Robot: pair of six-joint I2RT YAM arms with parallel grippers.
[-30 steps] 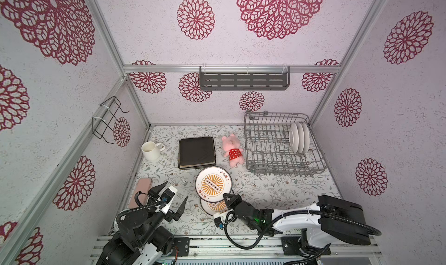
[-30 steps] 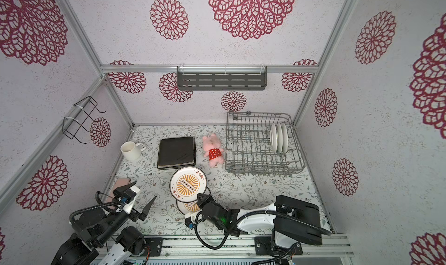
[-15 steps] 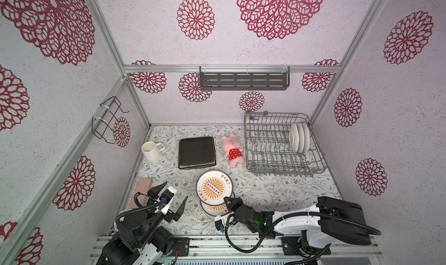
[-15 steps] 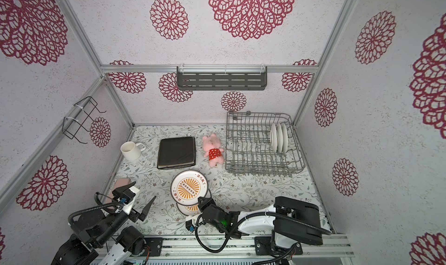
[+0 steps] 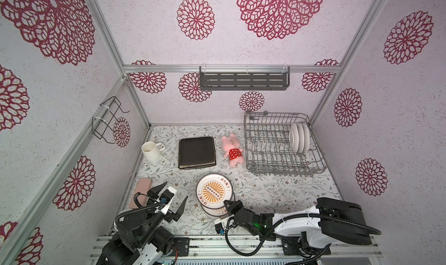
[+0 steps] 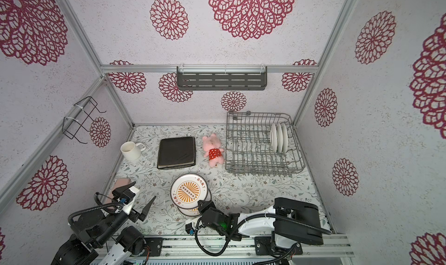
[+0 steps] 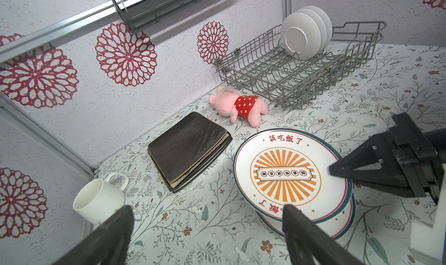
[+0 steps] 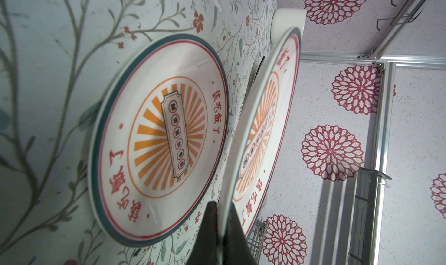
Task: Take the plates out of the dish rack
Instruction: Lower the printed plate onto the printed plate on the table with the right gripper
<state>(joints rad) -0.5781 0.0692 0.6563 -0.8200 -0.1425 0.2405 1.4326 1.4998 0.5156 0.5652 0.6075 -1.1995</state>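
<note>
My right gripper should next lower its plate onto the second printed plate [image 5: 214,212] [image 8: 168,138], which lies on the tabletop just below it, and let go of the near rim of its plate.
My right gripper [image 5: 229,203] [image 8: 223,203] is shut on the near rim of a round printed plate [image 5: 213,191] [image 8: 265,121]. It holds that plate roughly level just above a second printed plate [image 5: 216,212] [image 8: 156,136] lying on the table. The grey dish rack [image 5: 270,165] stands at the back right with three white plates [image 5: 299,137] upright in its tines. A stack of dark square plates [image 5: 196,151] lies in the middle of the table. My left gripper [image 5: 175,191] [image 7: 207,207] hovers open and empty at the front left, beside the held plate [image 7: 284,169].
A white mug [image 5: 150,150] stands at the left wall and a pink plush pig [image 5: 233,150] lies between the square plates and the rack. A pink flat object [image 5: 141,193] lies at the front left. A slotted shelf [image 5: 243,80] and a wire holder [image 5: 108,119] hang on the walls.
My right gripper has drawn the printed plate toward the front and lower, so it covers more of the plate on the table. The left arm has not moved.
</note>
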